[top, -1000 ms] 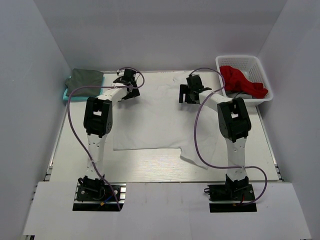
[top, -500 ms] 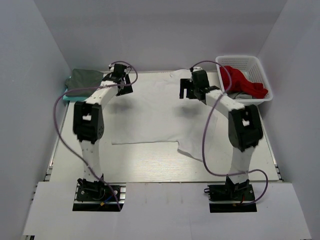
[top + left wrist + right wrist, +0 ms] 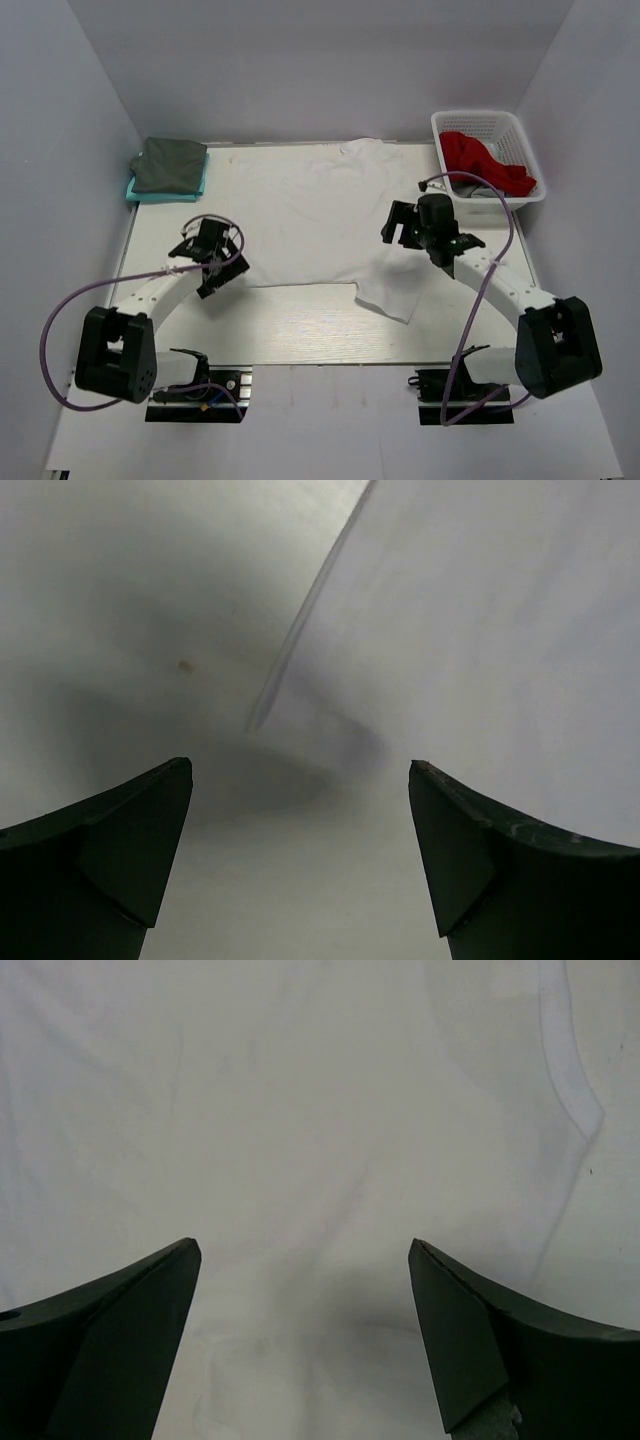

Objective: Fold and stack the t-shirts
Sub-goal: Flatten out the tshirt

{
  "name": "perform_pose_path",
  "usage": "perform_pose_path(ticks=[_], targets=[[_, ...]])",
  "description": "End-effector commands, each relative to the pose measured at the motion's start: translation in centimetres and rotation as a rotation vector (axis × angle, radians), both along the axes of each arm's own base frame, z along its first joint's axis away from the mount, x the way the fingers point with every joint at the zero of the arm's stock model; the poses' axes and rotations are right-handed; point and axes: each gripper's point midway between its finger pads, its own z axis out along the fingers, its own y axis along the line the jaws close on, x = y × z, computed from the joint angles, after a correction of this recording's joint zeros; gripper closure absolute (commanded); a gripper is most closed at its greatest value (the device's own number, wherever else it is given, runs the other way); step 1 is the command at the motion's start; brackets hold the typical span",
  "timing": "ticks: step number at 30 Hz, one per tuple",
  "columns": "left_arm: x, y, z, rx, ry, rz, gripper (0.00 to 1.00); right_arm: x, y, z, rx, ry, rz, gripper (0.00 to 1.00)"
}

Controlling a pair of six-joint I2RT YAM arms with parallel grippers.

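The t-shirt's near corner (image 3: 260, 718) is below the left gripper, lined up between its open fingers in the wrist view, so the robot should next lower that gripper and close it there.
A white t-shirt (image 3: 320, 220) lies spread flat across the middle of the table, one sleeve at the near right. My left gripper (image 3: 212, 256) is open and empty over bare table just left of the shirt's near left edge; the left wrist view (image 3: 300, 780) shows that edge (image 3: 480, 630) ahead on the right. My right gripper (image 3: 396, 228) is open and empty above the shirt's right side; cloth (image 3: 300, 1110) fills the right wrist view (image 3: 300, 1255). A folded dark grey-green t-shirt (image 3: 170, 163) lies on a teal one (image 3: 160, 192) at the far left. Red cloth (image 3: 485, 162) lies in the basket.
A white lattice basket (image 3: 478, 121) stands at the far right corner. White walls enclose the table on the left, back and right. Purple cables loop from both arms. The arm bases stand at the near edge.
Both grippers have let go of the white shirt's far edge and pulled back toward the near side. The shirt now lies flat, its far edge near the back of the table.
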Motion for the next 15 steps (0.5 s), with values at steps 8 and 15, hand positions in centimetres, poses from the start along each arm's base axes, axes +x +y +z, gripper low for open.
perform_pose_path(ticks=[8,15], targets=[[-0.9,-1.2,-1.3,-0.131,-0.042,0.063,0.06,-1.7,-1.5,0.6,0.054,-0.023,-0.100,0.10],[-0.6,0.3,-1.3,-0.077,-0.063,0.131,0.19,-2.6,-1.9,-0.7,0.038,0.024,-0.109,0.10]])
